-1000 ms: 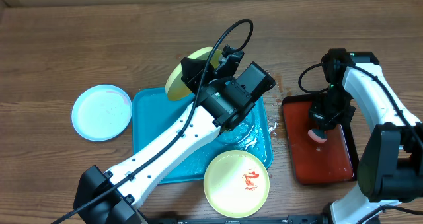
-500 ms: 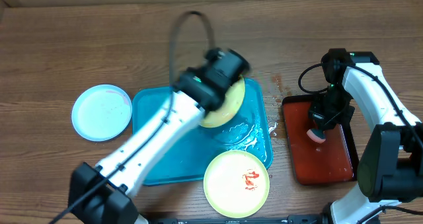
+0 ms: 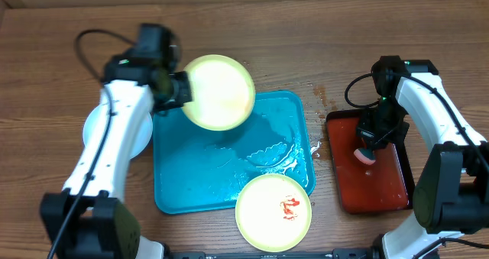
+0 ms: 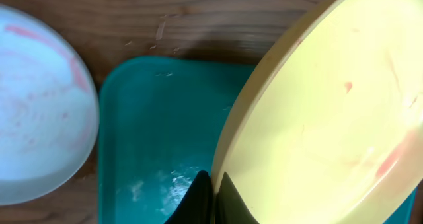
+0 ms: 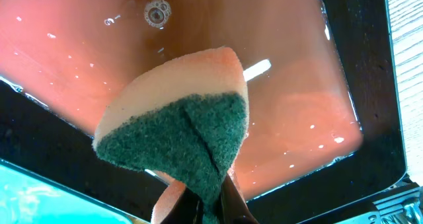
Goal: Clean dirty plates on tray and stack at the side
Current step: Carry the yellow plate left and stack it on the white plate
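Note:
Next, my left gripper swings back past the turquoise tray's edge, then lowers its plate onto the pale blue plate [image 4: 25, 108].
My left gripper [image 3: 182, 91] is shut on the rim of a yellow-green plate [image 3: 219, 91] and holds it above the far left corner of the turquoise tray [image 3: 195, 175]; the wrist view shows the plate [image 4: 330, 118] with faint red smears. A pale blue plate [image 3: 95, 129] lies on the table left of the tray, partly under my left arm; it shows in the wrist view [image 4: 39, 112]. A second yellow-green plate [image 3: 273, 212] with a red smear overlaps the tray's near right corner. My right gripper [image 3: 369, 153] is shut on an orange and green sponge [image 5: 178, 138] over the dark red tray [image 3: 382, 186].
The turquoise tray holds wet foam patches [image 3: 279, 156] near its right side. Sauce spots [image 3: 325, 102] mark the wood between the two trays. The dark red tray holds shallow liquid [image 5: 277, 85].
My left arm has swung from over the tray to the left, carrying the yellow-green plate to the tray's far left corner. The right arm has not moved.

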Motion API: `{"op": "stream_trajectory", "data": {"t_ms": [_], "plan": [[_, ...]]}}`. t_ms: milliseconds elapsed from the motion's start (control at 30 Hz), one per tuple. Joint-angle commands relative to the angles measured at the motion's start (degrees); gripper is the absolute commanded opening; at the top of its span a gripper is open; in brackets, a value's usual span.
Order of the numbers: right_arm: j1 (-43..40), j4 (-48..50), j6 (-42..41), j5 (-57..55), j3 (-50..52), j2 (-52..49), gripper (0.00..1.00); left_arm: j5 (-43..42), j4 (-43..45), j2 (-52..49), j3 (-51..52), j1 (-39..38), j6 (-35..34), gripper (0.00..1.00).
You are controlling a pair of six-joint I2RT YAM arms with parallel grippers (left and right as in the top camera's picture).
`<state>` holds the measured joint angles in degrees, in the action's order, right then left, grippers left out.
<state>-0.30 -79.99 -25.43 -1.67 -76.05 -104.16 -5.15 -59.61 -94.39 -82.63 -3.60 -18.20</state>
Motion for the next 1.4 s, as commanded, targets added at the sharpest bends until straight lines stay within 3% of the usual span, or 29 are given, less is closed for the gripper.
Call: {"op": "stream_trajectory", "data": {"t_ms": [0,267,533,900,1200,1367], "plan": [[-0.1,0.2,0.2,0.3,0.0,1.2,0.04,-7.0,2.4,7.0,7.7,6.1,-1.6,0.05],[-0.1,0.2,0.2,0.3,0.0,1.2,0.04,-10.8,10.8,23.2,28.7,25.8,-3.2,0.05],[-0.1,0.2,0.2,0.5,0.0,1.2,0.04,-11.2,16.5,16.7,31.5,39.8,-2.0,0.04],[-0.1,-0.5,0.3,0.5,0.0,1.2,0.04,-10.1,22.7,-0.7,31.1,44.2,-7.6,0.04],[-0.1,-1.2,0.3,0.5,0.0,1.2,0.04,-8.7,21.9,-1.9,25.7,44.2,-7.7,0.04],[-0.1,-1.9,0.4,0.5,0.0,1.2,0.04,-3.9,19.4,-1.9,22.4,44.2,-8.6,0.06]]}}
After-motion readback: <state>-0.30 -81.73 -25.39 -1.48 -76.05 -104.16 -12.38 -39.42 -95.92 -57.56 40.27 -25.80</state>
